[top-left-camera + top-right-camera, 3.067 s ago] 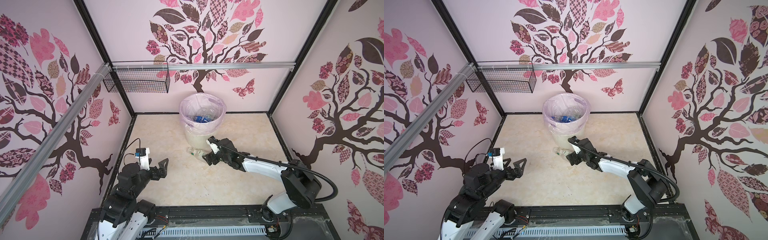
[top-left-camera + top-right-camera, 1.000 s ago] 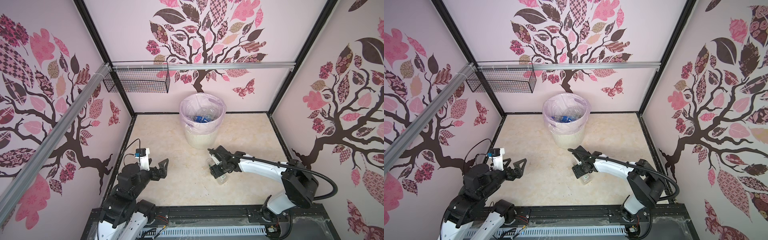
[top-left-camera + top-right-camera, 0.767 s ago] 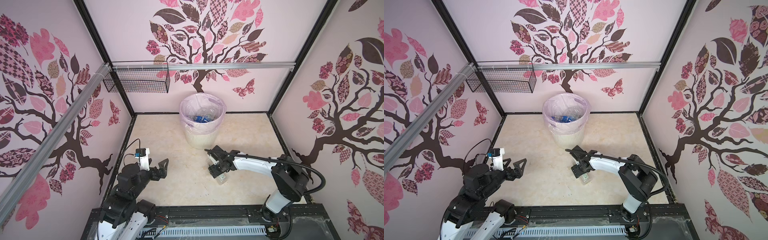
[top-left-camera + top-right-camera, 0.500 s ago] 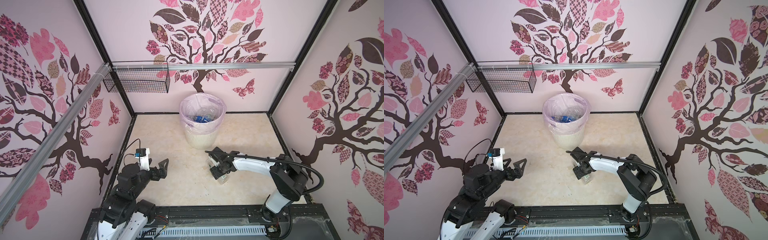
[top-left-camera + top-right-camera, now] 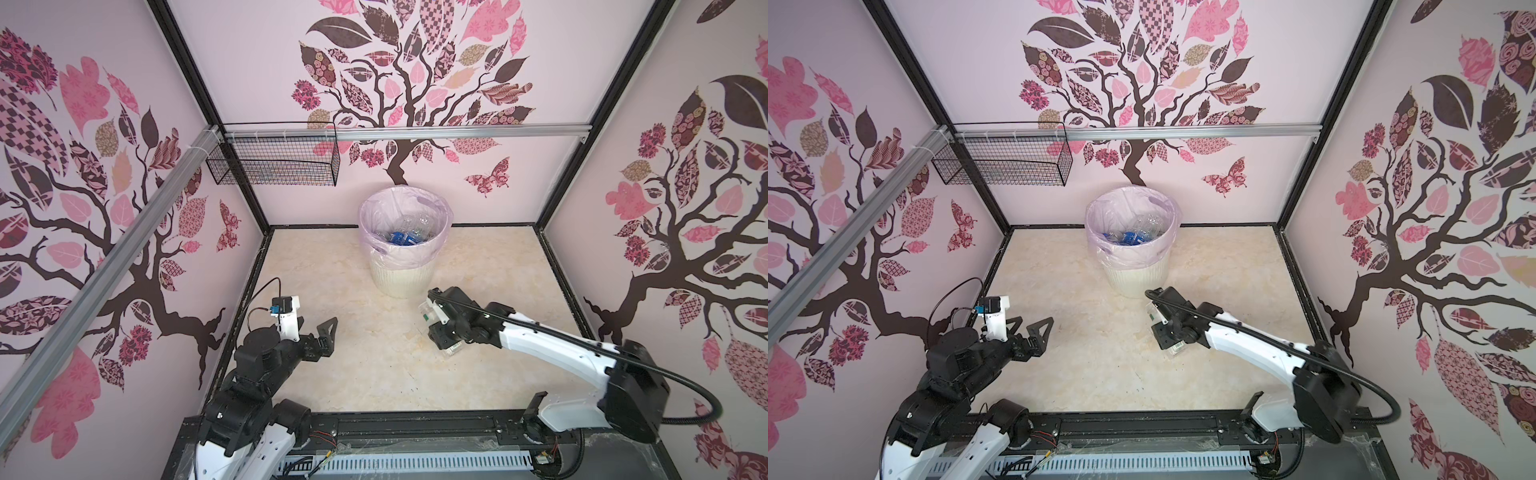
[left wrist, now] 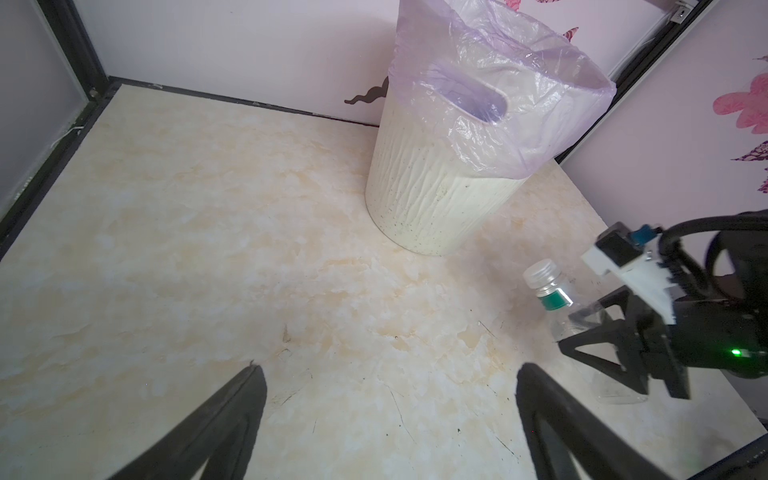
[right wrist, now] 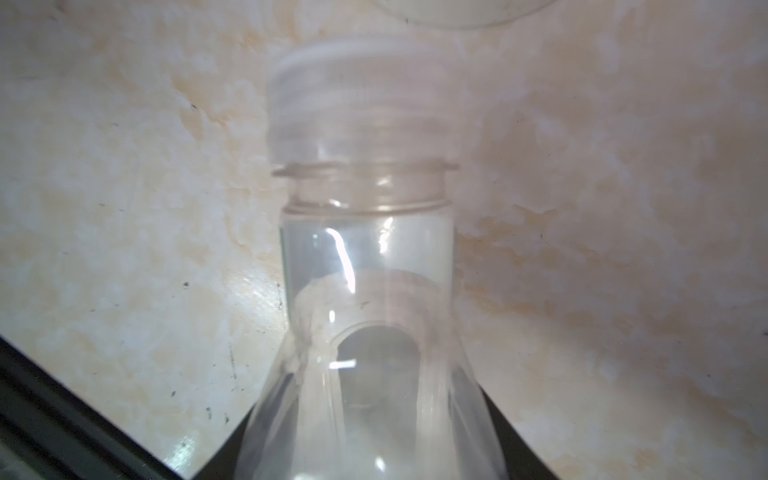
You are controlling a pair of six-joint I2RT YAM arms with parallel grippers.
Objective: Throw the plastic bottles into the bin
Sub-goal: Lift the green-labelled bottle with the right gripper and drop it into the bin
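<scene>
The bin's opening (image 5: 404,220) is higher than my right gripper and further outward. My right gripper needs to lift the bottle up past the bin's rim next, then move it outward and release it there.
A clear plastic bottle (image 5: 430,312) (image 5: 1152,311) with a white cap and green neck band lies tilted on the floor in front of the bin (image 5: 401,278) (image 5: 1136,280). My right gripper (image 5: 436,328) (image 5: 1160,328) is shut on its body, cap end toward the bin. In the right wrist view the bottle (image 7: 365,232) fills the space between the black fingers of the gripper (image 7: 368,415). The left wrist view shows the bottle (image 6: 552,291) in the right gripper (image 6: 590,322). Several bottles (image 5: 405,237) lie inside the bin. My left gripper (image 5: 316,330) (image 6: 388,374) is open and holds nothing.
A black wire mesh basket (image 5: 274,166) hangs on the back left wall rail. The bin (image 6: 432,191) stands against the back wall with its pink bag folded over the rim. Black frame rails edge the marbled floor.
The right gripper's jaws closed on the bottle, then moved it slightly back toward the bin. The left arm has not moved.
</scene>
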